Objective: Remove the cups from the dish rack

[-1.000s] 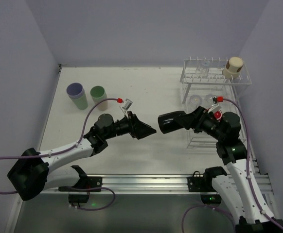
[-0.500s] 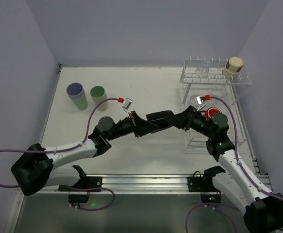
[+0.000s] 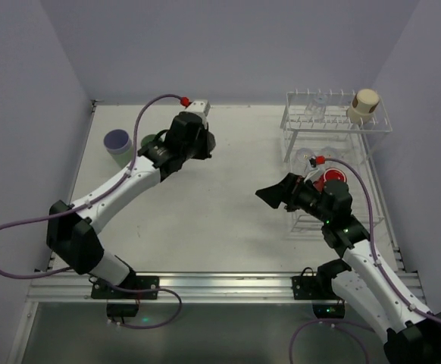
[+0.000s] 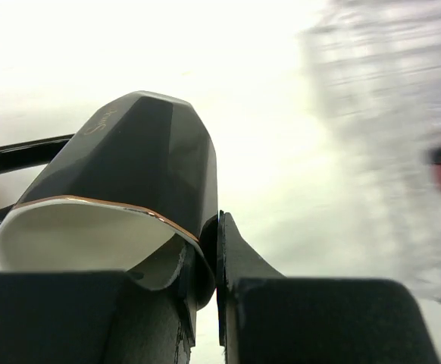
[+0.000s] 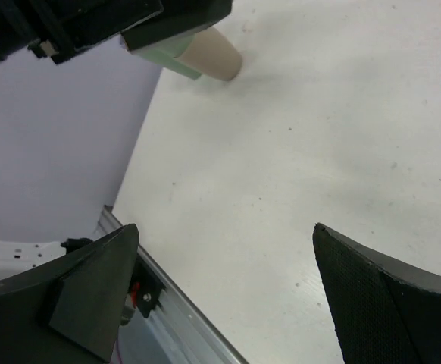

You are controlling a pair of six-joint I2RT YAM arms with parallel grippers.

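Note:
Next, my left gripper carries the black mug (image 4: 129, 167) down and toward the green-and-beige tumbler, until the mug stands beside the tumbler.
My left gripper (image 4: 219, 220) is shut on the wall of a black mug (image 4: 129, 167) with a cream inside, one finger inside the rim and one outside. In the top view that gripper (image 3: 195, 142) hangs at the far left, next to a pale green cup (image 3: 151, 142) and a lavender cup (image 3: 117, 144). My right gripper (image 3: 270, 195) stands open and empty left of the dish rack (image 3: 338, 125). The rack's top tier holds a beige cup (image 3: 365, 104) and its lower tier a red mug (image 3: 331, 180) and a clear glass (image 3: 307, 155).
The right wrist view shows a green-and-beige tumbler (image 5: 205, 57) under the left arm, bare table, and the metal rail (image 5: 175, 318) at the near edge. Purple walls close in the table on the left, back and right.
The black mug passed from my right gripper to my left, which shut on it and swung it to the far left beside the cups. My right gripper opened wide and drew back.

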